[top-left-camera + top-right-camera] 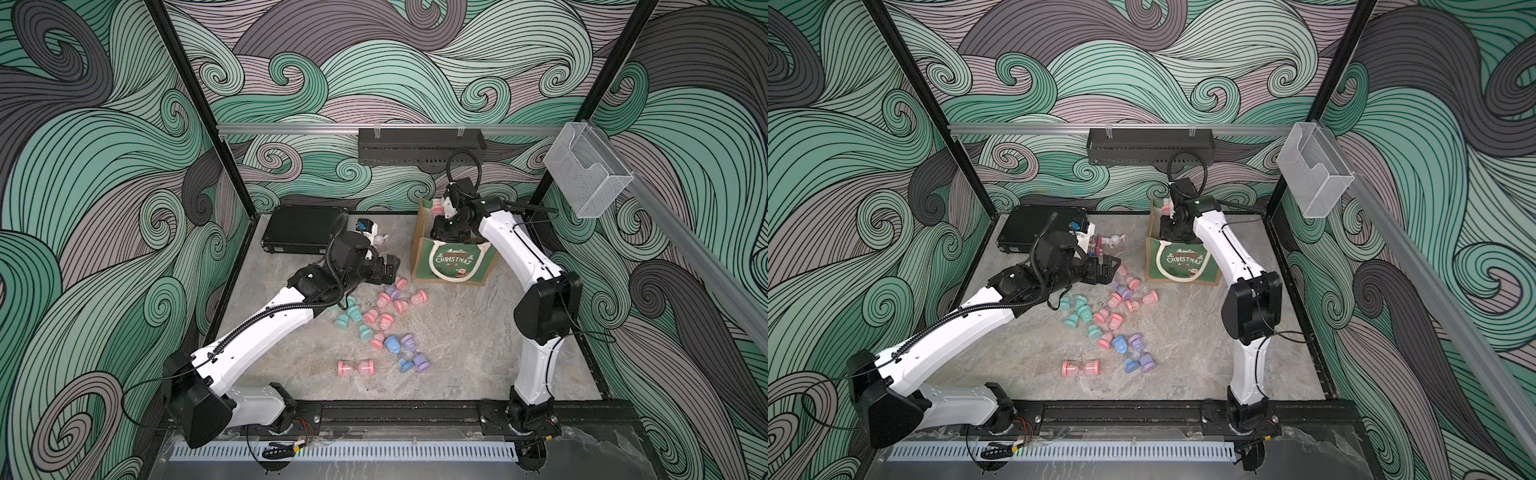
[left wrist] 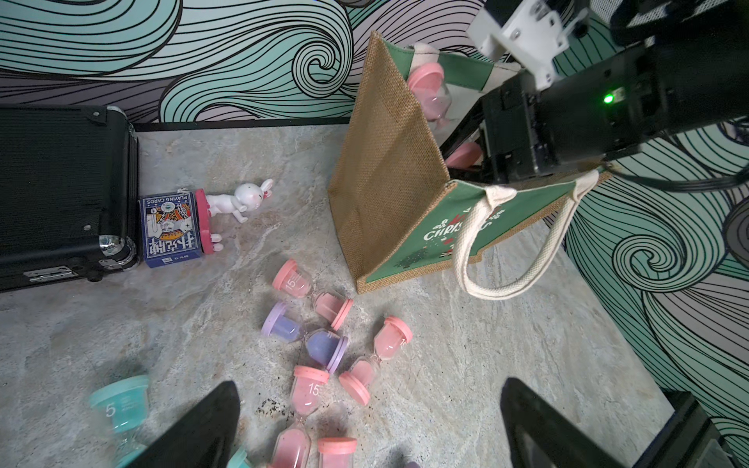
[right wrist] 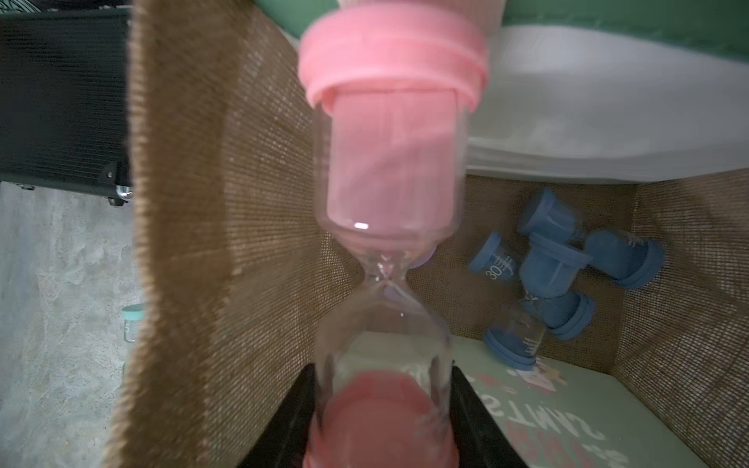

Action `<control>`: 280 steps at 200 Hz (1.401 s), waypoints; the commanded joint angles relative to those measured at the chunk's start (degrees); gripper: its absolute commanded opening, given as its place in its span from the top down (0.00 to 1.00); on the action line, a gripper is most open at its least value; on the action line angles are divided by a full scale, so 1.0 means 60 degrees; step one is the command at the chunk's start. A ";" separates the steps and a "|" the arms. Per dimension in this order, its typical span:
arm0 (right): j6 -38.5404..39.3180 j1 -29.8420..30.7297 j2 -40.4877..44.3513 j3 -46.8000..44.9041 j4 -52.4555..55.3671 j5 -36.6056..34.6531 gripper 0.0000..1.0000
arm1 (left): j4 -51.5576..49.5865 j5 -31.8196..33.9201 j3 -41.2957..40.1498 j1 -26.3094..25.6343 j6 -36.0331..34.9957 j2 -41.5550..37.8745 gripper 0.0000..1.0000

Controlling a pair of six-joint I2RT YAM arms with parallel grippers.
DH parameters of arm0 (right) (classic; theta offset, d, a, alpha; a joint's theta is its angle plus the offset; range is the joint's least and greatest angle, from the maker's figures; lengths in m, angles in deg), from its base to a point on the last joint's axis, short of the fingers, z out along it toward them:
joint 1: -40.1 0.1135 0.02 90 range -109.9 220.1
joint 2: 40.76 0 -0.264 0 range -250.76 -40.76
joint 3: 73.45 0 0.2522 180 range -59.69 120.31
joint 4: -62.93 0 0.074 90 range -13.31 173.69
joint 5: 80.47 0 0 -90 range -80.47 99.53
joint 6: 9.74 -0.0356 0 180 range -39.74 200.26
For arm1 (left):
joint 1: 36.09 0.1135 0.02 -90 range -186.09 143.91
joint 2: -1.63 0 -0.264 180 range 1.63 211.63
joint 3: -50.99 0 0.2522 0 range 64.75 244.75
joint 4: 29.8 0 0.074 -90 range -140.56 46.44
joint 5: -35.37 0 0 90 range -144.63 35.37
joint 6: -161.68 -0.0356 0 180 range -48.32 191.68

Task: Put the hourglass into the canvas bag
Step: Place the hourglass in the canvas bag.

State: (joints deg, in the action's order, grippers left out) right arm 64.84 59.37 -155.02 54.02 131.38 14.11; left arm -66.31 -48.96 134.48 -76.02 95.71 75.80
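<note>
My right gripper moves down toward the bag's bottom (image 3: 456, 300) below it next and lets go of the hourglass's lower bulb. The pink cap is still above the bag's rim.
The canvas bag (image 1: 451, 259) (image 1: 1183, 262) stands open at the back right, its green "Christmas" front facing me and tan sides (image 2: 389, 170) upright. My right gripper (image 3: 383, 389) reaches into the bag's mouth, shut on the lower bulb of a pink hourglass (image 3: 389, 182) (image 2: 429, 87). The hourglass's pink cap (image 1: 436, 206) pokes above the rim. Several blue hourglasses (image 3: 547, 275) lie on the bag's bottom. My left gripper (image 2: 371, 429) (image 1: 390, 268) hangs open and holds nothing, just above a scatter of pink, purple, teal and blue hourglasses (image 1: 382, 316) on the table.
A flat black hard case (image 1: 305, 228) lies at the back left, with a playing-card box (image 2: 170, 229) and a white rabbit figure (image 2: 243, 200) beside it. One pink hourglass (image 1: 356, 368) lies apart near the front. A white mesh holder (image 1: 586, 170) hangs on the right rail.
</note>
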 commanded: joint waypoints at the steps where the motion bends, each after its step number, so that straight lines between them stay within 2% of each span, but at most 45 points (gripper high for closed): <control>1: -0.0102 -0.0088 -0.0137 -0.0034 0.0062 0.0205 0.76 | 0.0247 -0.0198 0.0169 0.0077 0.0193 0.0061 0.01; 130: -0.0118 -0.0222 -0.0340 -0.2297 -0.1329 -0.0558 0.66 | 0.0558 0.0021 -0.0524 0.0230 0.0457 -0.0539 0.01; 227: -0.0221 -0.0215 0.0503 -0.2384 -0.1444 -0.0595 0.42 | 0.0621 -0.0023 -0.0523 0.0325 0.0595 -0.0533 0.01; 280: -0.0310 -0.0152 0.1591 -0.2430 -0.1442 -0.0471 0.36 | 0.0595 0.0006 -0.0568 0.0355 0.0595 -0.0706 0.02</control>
State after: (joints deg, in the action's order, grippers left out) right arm 63.31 58.14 -150.76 39.94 122.31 11.07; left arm -63.99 -49.27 131.25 -74.35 98.53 73.71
